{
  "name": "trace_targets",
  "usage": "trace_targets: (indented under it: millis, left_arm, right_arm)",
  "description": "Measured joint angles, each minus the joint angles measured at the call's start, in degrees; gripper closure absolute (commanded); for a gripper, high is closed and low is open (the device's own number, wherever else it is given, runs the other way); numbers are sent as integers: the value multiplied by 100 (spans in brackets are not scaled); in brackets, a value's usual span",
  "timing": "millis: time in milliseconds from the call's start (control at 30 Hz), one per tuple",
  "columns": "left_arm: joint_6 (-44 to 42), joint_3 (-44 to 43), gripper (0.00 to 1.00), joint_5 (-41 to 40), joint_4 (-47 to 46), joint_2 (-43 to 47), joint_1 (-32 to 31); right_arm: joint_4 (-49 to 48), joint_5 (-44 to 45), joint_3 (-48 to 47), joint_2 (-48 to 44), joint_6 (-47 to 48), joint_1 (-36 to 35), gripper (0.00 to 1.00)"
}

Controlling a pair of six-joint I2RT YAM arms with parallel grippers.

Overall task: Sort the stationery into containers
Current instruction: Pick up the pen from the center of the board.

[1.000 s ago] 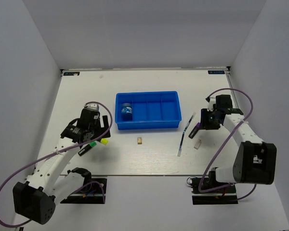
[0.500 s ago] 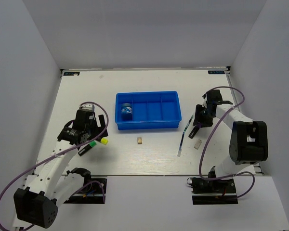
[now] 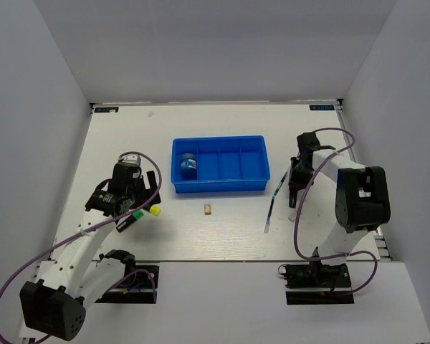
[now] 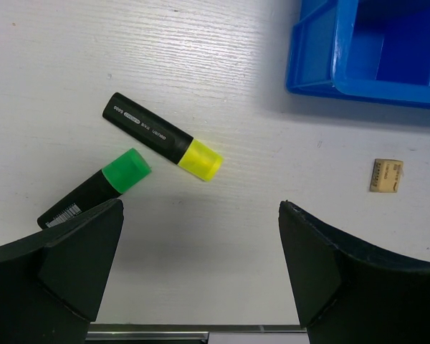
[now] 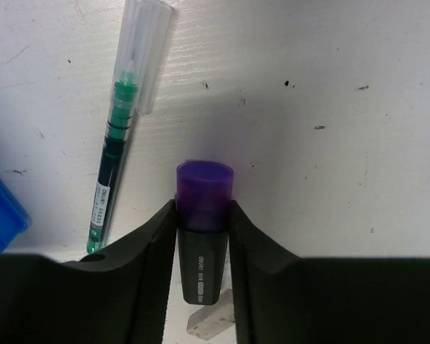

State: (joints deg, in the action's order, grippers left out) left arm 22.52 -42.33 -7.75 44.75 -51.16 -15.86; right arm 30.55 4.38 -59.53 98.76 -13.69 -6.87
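I will turn my left gripper and lower it around the yellow-capped marker's black body next to the cap, because the marker is at an angle to my open fingers.
The blue tray stands mid-table with the blue roll in its left compartment. My right gripper is shut on a dark marker with a purple cap, low over the table right of the tray. The thin pen lies just left of it, and the pale grey block lies beneath the marker's end. My left gripper is open and empty above bare table. The yellow-capped marker and green-capped marker lie by its left finger. The tan block lies in front of the tray.
The tray's three right compartments hold nothing. White walls close the table at the back and both sides. The tray's corner shows at the upper right of the left wrist view, with the tan block below it.
My right arm has swung in towards the tray and its gripper now grips the purple-capped marker that lay beside it. My left arm shifted slightly towards me, then stayed still.
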Motion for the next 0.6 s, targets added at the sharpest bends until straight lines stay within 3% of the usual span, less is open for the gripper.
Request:
trace_targets:
  millis: [167,267,433,600]
  left_arm:
    - [0,48,0,-9,-13,42,0]
    - [0,72,0,-17,-11,79,0]
    - [-2,72,0,-24,-15,107,0]
    - [-2,74,0,-46,-13,125,2]
  right_arm:
    - [-2,35,7,2,-57,0,92]
    - [-2,33,7,-2,-68,9,100]
    - [85,-74,22,-184,-7,11,100]
    - [278,-450,-87,-1097,267,9,100]
